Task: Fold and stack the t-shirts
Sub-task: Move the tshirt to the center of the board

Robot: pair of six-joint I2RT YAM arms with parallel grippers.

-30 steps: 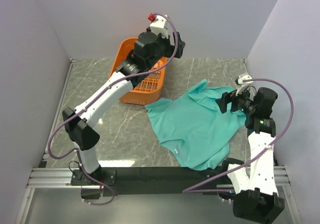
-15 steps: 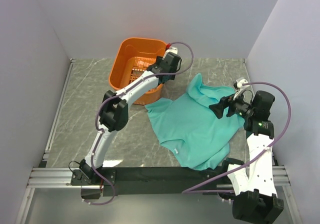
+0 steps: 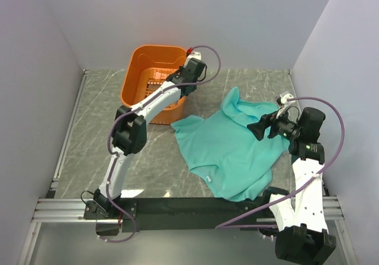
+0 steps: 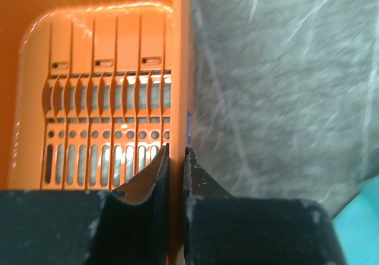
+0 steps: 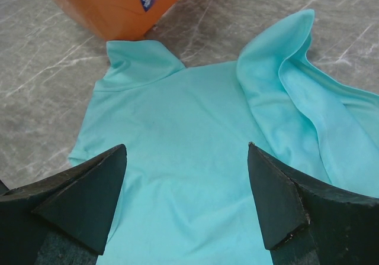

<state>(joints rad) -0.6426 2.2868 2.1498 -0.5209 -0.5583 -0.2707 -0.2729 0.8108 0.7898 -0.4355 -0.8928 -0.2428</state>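
Note:
My left gripper needs to push the orange basket to the left in the top view, toward the white side, because the basket is close against the shirt's sleeve.
One teal t-shirt (image 3: 228,152) lies spread and creased on the marble table, its right sleeve bunched up (image 5: 296,70). My right gripper (image 3: 259,128) hovers open over the shirt's right part, with only cloth (image 5: 189,129) below its fingertips. My left gripper (image 3: 188,74) is shut on the right wall of the orange basket (image 3: 155,47). In the left wrist view the orange wall (image 4: 177,70) runs between the two closed jaws of the left gripper (image 4: 176,149). The basket holds nothing that I can see.
The basket (image 5: 112,5) stands at the back left, just beyond the shirt's left sleeve. White walls close in the table on the left, back and right. A black rail (image 3: 195,206) runs along the front edge.
My left gripper came down from above the basket, closed on its right wall and shifted the basket to the left. The right gripper shifted slightly over the shirt and then held still.

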